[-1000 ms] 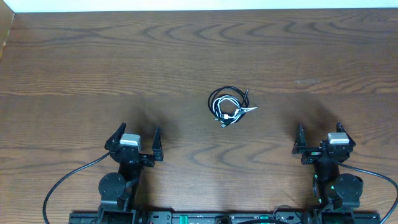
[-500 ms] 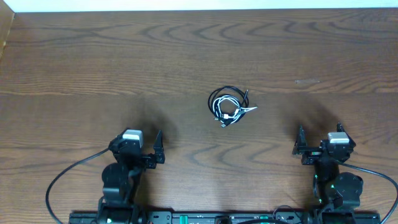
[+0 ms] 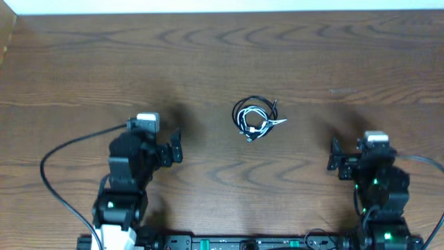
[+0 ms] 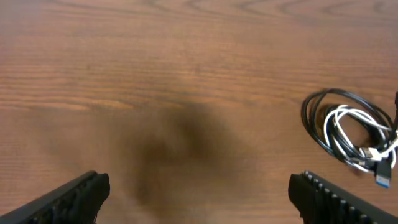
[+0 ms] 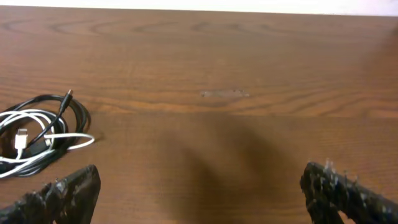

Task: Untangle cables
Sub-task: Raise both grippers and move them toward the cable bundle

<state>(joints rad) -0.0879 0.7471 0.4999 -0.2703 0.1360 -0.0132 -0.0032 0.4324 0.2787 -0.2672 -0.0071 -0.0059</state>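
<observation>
My left gripper should next move away from my base toward the bundle, and go down onto the side of the loops that faces that gripper.
The cables [image 3: 255, 119] lie in one small tangled bundle on the wooden table [image 3: 222, 55]: black loops around a white cord, with small plug ends. The bundle shows at the right edge of the left wrist view [image 4: 348, 132] and at the left edge of the right wrist view [image 5: 42, 134]. My left gripper [image 3: 154, 142] is open and empty, to the left of and nearer than the bundle; its jaws stand wide apart [image 4: 202, 199]. My right gripper [image 3: 359, 156] is open and empty, to the right of and nearer than the bundle [image 5: 202, 196].
The thick black arm cable [image 3: 62, 156] loops out to the left of the left arm. A pale scuff mark [image 5: 225, 93] is on the wood beyond the right gripper. The table's far edge [image 3: 222, 12] meets a white surface.
My left arm has lifted and moved away from the front edge, with its cable swinging out to the left. My right arm has also risen and advanced a little. The cables have not moved.
</observation>
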